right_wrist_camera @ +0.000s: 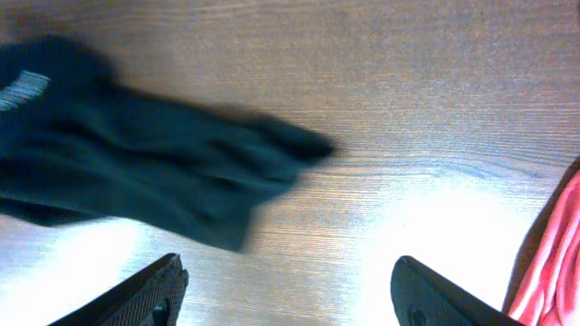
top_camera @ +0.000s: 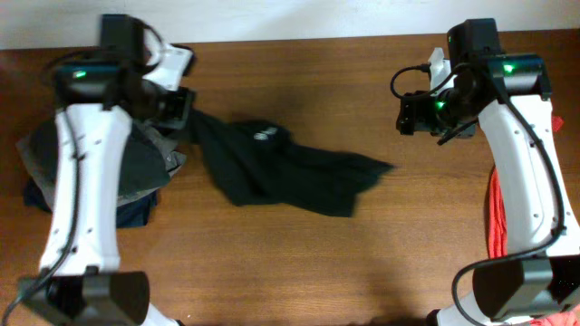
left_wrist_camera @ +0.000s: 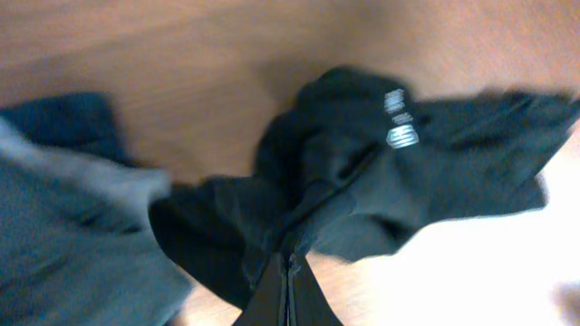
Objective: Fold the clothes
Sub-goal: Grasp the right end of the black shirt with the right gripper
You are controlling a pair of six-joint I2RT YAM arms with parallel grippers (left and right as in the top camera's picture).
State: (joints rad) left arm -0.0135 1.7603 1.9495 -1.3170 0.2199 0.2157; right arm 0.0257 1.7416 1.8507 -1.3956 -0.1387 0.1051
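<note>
The black garment's free tip (top_camera: pixel 381 169) (right_wrist_camera: pixel 311 147) lies below the right gripper and to its left in the overhead view, so the robot should bring that gripper across and down onto it next.
A black garment (top_camera: pixel 281 172) with a small white logo lies crumpled across the middle of the wooden table. My left gripper (top_camera: pixel 186 116) is shut on its left edge; the left wrist view shows the closed fingers (left_wrist_camera: pixel 288 272) pinching the black cloth (left_wrist_camera: pixel 362 172). My right gripper (top_camera: pixel 405 113) is open and empty above bare table, right of the garment's right tip. In the right wrist view the fingers (right_wrist_camera: pixel 290 294) are spread wide and the garment (right_wrist_camera: pixel 136 163) lies ahead to the left.
A pile of grey and dark blue clothes (top_camera: pixel 136 172) sits at the left edge under my left arm, also in the left wrist view (left_wrist_camera: pixel 63 226). A red cloth (top_camera: pixel 498 217) hangs at the right edge, also in the right wrist view (right_wrist_camera: pixel 553 263).
</note>
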